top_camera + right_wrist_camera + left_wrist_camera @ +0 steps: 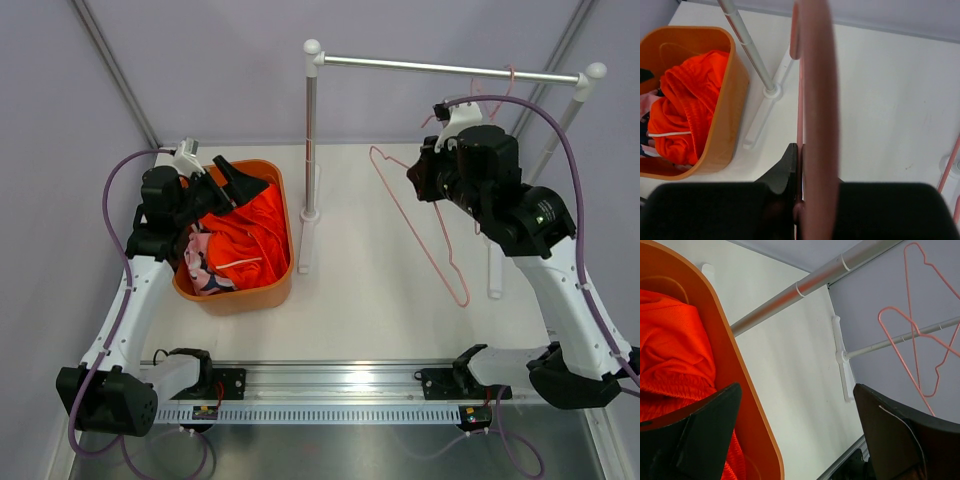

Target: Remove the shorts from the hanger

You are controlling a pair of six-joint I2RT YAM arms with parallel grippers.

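The right gripper raises the bare hanger outward next, then lowers the hanger's hook onto the bar point(440, 69), as the orange-red shorts are in the basket.
The orange-red shorts point(250, 225) with a white drawstring lie bunched in an orange basket point(283, 205), and the pink patterned shorts point(200, 262) lie beside them at the near left. My left gripper point(228, 185) is open and empty over the basket's far rim; in the left wrist view point(800, 440) its jaws stand wide apart, with the orange-red shorts point(670, 350) at the left. My right gripper point(422, 172) is shut on a bare pink wire hanger point(432, 252) that hangs down from it. In the right wrist view point(800, 170) the hanger point(815, 100) fills the centre.
A metal clothes rack stands at the back, with its rail point(450, 68) and left post point(311, 140) beside the basket. A second pink hanger point(510, 78) hangs on the rail at the right. The rack's feet point(304, 245) rest on the white table.
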